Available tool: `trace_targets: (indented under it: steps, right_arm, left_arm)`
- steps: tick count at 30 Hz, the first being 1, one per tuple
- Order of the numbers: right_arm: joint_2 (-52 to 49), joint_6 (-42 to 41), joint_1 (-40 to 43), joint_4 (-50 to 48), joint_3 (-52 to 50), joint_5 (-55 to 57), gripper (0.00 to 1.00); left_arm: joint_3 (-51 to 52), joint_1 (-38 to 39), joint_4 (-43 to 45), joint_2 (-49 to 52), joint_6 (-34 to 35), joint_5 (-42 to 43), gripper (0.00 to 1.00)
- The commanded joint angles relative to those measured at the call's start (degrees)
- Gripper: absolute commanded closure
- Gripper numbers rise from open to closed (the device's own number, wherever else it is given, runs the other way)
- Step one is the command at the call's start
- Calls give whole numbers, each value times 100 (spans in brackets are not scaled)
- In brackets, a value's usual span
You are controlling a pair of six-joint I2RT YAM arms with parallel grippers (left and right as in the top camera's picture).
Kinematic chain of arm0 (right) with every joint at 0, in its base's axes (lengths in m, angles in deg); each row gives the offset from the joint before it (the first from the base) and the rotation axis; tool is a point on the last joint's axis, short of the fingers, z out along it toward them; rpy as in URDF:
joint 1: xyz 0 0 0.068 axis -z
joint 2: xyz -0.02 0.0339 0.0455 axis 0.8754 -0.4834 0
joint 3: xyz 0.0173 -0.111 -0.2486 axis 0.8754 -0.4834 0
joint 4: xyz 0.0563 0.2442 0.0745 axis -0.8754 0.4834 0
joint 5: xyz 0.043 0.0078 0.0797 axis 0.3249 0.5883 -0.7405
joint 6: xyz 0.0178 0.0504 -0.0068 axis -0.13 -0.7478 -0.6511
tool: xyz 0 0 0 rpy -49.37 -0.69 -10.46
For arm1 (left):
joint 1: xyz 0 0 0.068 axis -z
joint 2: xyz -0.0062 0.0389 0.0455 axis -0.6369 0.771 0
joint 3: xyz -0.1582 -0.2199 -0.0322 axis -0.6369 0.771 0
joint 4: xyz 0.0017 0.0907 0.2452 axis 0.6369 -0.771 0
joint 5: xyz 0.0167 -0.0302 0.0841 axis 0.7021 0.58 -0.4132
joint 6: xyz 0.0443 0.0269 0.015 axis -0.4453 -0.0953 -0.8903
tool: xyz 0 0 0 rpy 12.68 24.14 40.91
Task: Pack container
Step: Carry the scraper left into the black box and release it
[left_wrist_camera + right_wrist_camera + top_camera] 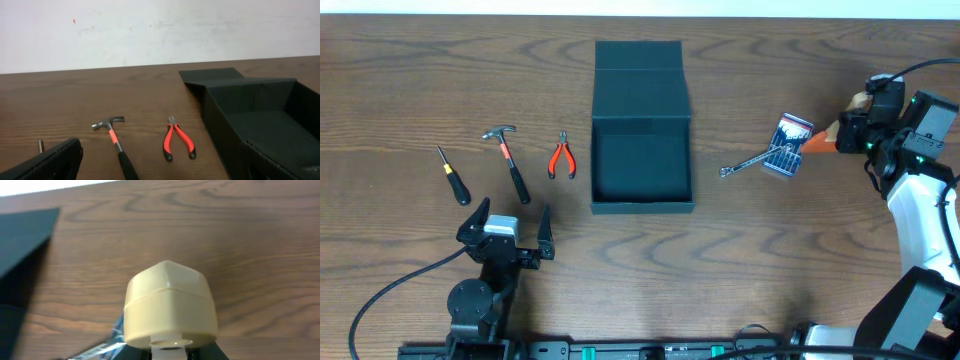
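Observation:
The right gripper moves to the left in the overhead view next, lowers there and releases the scraper's beige handle, as the container's bottom lies bare.
The container (642, 207) is a dark teal-black box. It stands open mid-table with its flap lid lying flat behind, and shows in the left wrist view (225, 125) and the right wrist view (20, 235). Its inside looks empty. My left gripper (507, 236) is open and empty near the front edge, left of the box (160, 174). My right gripper (842, 130) is at the far right, shut on a beige-handled orange scraper (820, 143). The handle's end (170, 305) fills the right wrist view above the jaws (172, 354).
Left of the box lie a black-handled screwdriver (453, 178), a hammer (510, 160) (117, 145) and red pliers (561, 157) (177, 140). Right of the box lie a silver wrench (750, 163) and a blue pack of bits (790, 145).

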Motion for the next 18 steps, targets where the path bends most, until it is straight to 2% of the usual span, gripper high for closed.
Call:
trace_targets:
  steps: [1, 12, 18]
  right_arm:
    - [232, -774, -238, -7, 61, -835, 99]
    - [444, -2715, -2184, 197, 529, -1609, 99]
    - [428, -4277, -3165, 111, 658, -1554, 99]
  left_arm:
    - [122, 4, -155, -35, -57, 125, 2]
    - [122, 4, -157, -35, -57, 125, 1]
    - [122, 4, -157, -35, -57, 122, 1]
